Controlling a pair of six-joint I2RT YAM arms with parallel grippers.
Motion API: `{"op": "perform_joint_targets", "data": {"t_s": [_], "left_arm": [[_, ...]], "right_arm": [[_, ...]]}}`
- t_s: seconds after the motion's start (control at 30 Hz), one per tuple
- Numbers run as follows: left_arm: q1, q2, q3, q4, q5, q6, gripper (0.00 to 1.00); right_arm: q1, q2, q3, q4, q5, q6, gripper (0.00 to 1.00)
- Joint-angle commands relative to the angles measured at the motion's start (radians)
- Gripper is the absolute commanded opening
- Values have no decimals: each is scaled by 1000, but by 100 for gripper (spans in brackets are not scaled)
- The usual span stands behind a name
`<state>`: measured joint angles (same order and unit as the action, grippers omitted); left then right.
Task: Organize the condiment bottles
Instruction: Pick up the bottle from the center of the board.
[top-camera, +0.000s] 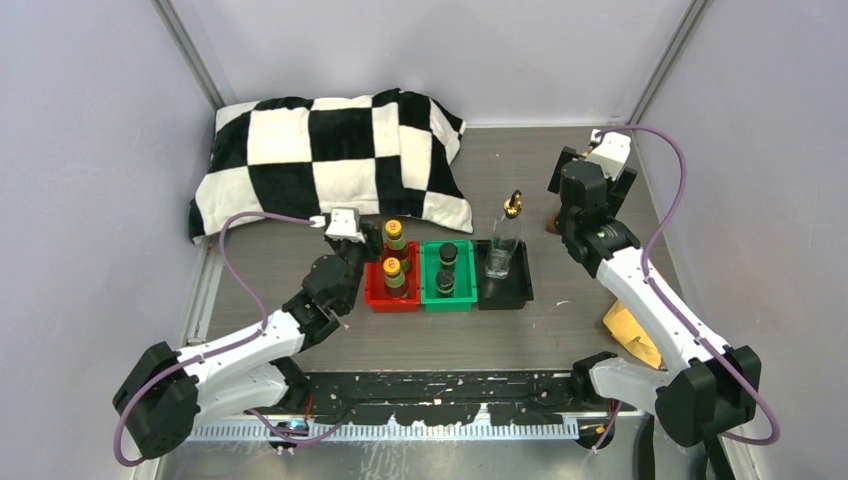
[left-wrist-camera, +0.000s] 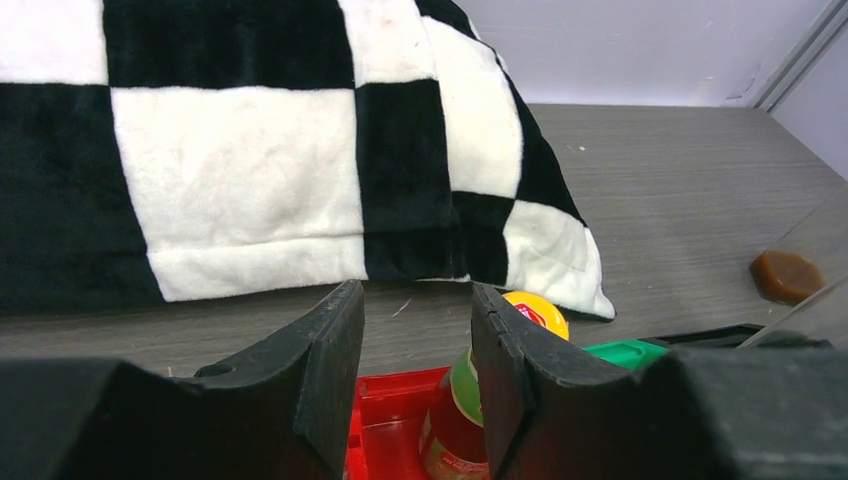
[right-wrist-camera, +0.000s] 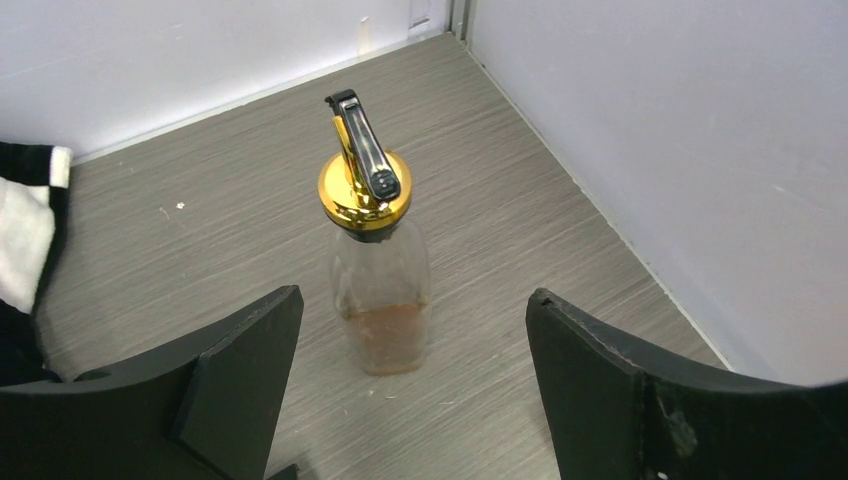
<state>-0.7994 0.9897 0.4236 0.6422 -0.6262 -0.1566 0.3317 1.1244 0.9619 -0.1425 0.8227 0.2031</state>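
Note:
My right gripper is already open wider than the glass bottle's gold pourer (top-camera: 588, 150) (right-wrist-camera: 365, 195), which is farther outward than the gripper. My right gripper will next move outward until its fingers are on both sides of the pourer, then close.
Two reddish-brown condiment bottles with yellow caps (top-camera: 397, 240) (top-camera: 394, 275) stand in the red tray (top-camera: 376, 296). A pair of short dark bottles (top-camera: 447, 256) (top-camera: 445, 282) sits in the green tray (top-camera: 463, 300). One tall clear glass bottle (top-camera: 503, 245) is in the black tray (top-camera: 523, 290). Another glass bottle (right-wrist-camera: 380, 290), gold pourer on top and brown liquid at the bottom, stands on the bare table ahead of my right gripper (right-wrist-camera: 415, 300) (top-camera: 570, 190), which is wide open and apart from it. My left gripper (left-wrist-camera: 415, 300) (top-camera: 362, 240) hovers over the red tray's left side, jaws slightly apart and empty, a yellow-capped bottle (left-wrist-camera: 480, 400) behind its right finger.
A black-and-white checked pillow (top-camera: 330, 160) lies at the back left, close behind the trays. Walls close in the table on the left, back and right. A yellow-brown object (top-camera: 630, 335) lies on the table under the right arm.

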Motion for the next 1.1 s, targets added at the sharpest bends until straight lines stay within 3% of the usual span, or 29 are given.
{"op": "perform_joint_targets", "data": {"t_s": [0.0,0.8,0.93,1.07], "left_arm": [[-6,12,-12,89,-2,-8,45],[-6,81,-20,166,3,17,45],[-6,101,-19,182,6,16,46],[-6,117,-17,191,10,14,46]], "right_arm": [[-28,26,41,107,-55,21,88],[-158,253,130,245,-164,5,84],[-166,269,127,257,-159,0,74],[-174,273,121,268,-150,-3,44]]}}
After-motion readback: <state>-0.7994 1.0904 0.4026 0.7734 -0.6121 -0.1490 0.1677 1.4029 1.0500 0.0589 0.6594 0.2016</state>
